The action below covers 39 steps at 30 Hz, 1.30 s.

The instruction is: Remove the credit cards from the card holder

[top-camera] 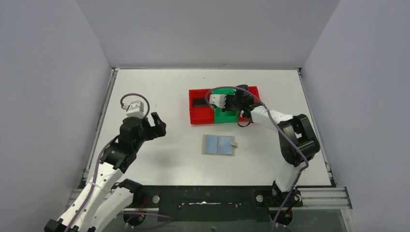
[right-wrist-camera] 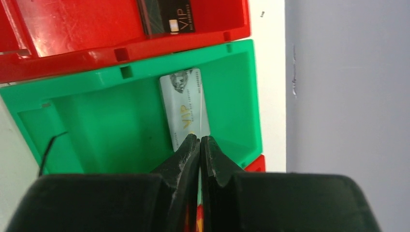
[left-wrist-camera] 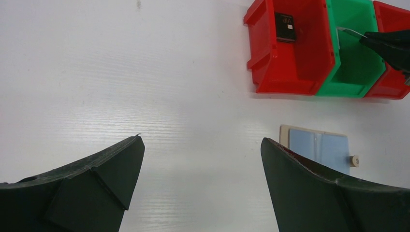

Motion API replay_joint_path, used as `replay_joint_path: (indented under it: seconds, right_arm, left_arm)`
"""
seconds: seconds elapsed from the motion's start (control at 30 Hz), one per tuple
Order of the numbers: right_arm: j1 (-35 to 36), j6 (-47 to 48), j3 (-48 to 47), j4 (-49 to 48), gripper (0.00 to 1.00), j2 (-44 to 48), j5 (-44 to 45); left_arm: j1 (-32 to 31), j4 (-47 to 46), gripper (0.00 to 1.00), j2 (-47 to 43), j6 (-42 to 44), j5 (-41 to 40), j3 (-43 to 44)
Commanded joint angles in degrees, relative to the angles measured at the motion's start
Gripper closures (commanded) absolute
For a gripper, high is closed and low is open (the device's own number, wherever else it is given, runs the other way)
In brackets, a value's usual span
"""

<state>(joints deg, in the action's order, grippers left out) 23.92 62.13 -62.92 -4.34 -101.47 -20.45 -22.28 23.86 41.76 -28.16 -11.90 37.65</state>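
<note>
My right gripper holds the end of the silver credit card [right-wrist-camera: 183,104], which still slants above the green bin's bottom. Next, it will go down toward the green bin's side [right-wrist-camera: 210,73] nearest the dark card and let go of that end.
The card holder [top-camera: 219,145] [left-wrist-camera: 316,145] lies open on the white table, light blue lining up, snap tab on its right. A dark credit card [top-camera: 199,102] [left-wrist-camera: 286,26] [right-wrist-camera: 164,19] rests in the left red bin [left-wrist-camera: 290,72]. My right gripper [top-camera: 227,105] [right-wrist-camera: 199,138] [left-wrist-camera: 367,38] reaches into the green bin [right-wrist-camera: 96,121] [left-wrist-camera: 348,82], shut on the near end of a silver credit card [right-wrist-camera: 183,104] [left-wrist-camera: 349,31]. That card slants toward the bin's left wall. My left gripper [top-camera: 157,124] [left-wrist-camera: 202,140] hangs open and empty over bare table, left of the holder.
A second red bin [top-camera: 254,92] [left-wrist-camera: 391,82] adjoins the green one on its right. The three bins stand in a row behind the holder. Grey walls enclose the table on the left, back and right.
</note>
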Motion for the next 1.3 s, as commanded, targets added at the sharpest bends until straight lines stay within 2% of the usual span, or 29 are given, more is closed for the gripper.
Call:
replay_joint_path:
  seconds: [0.0, 0.5, 0.63, 0.93, 1.07, 1.27]
  right_arm:
    - [-0.32, 3.09, -2.87, -0.96, 1.0, -2.09, 0.34]
    - [-0.56, 8.07, -10.79, 0.26, 0.96, -10.67, 1.77]
    - [-0.71, 8.41, -12.43, 0.38, 0.91, -12.8, 1.82]
    - [-0.82, 8.98, -11.58, 1.26, 0.86, -13.47, 2.82]
    - [-0.95, 9.02, -11.09, 2.61, 0.76, -12.73, 2.06]
    - [-1.36, 7.69, -11.72, 4.32, 0.69, -11.73, 0.64]
  left_arm:
    - [0.65, -1.27, 0.06, -0.08, 0.74, 0.56, 1.6]
    - [1.01, -1.31, 0.06, 0.11, 0.83, 1.0, 1.64]
    - [1.02, -1.23, 0.06, 0.1, 0.83, 1.0, 1.64]
    - [1.17, -1.27, 0.06, 0.46, 0.96, 0.95, 1.64]
    - [1.19, -1.27, 0.06, 0.69, 0.92, 1.11, 1.73]
    - [1.32, -1.27, 0.06, 0.89, 0.92, 1.43, 1.7]
